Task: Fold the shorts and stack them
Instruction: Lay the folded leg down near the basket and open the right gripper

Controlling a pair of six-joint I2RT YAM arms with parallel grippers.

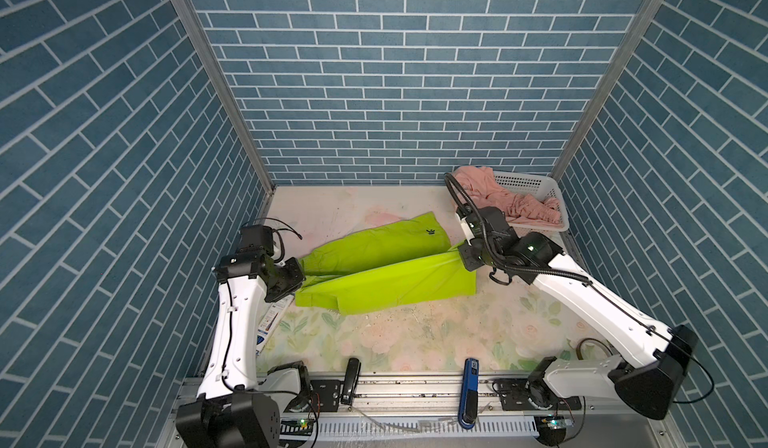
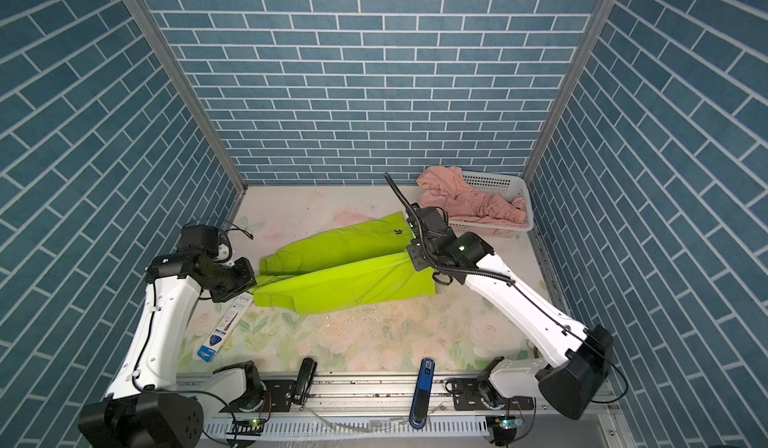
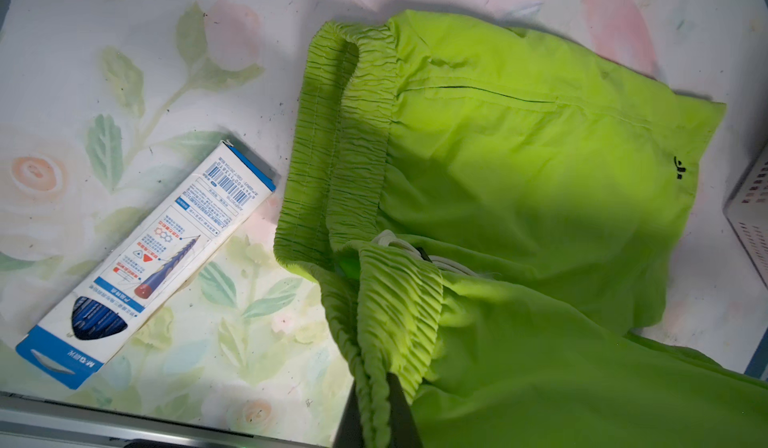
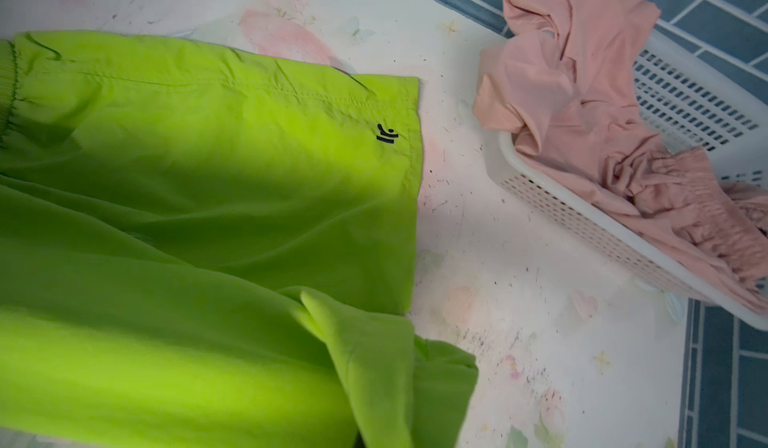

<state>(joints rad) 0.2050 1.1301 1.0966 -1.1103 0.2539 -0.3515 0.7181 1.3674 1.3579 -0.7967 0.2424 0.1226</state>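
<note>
Next, my left gripper carries the gathered waistband outward toward the waistband's far edge and releases it there, since the far leg still lies uncovered beyond the near leg.
The lime-green shorts lie across the middle of the table, waistband to the left and leg hems to the right. The far leg lies flat, and the near leg stretches between both grippers. My left gripper is shut on the gathered waistband, near the white drawstring. My right gripper is shut on the near leg's hem, and fabric hides its fingers in the right wrist view. The salmon-pink shorts lie crumpled in the white basket.
A white and blue pen box lies on the table beside the left arm, close to the waistband. A black tool and a blue tool rest on the front metal rail. Blue brick walls close in three sides.
</note>
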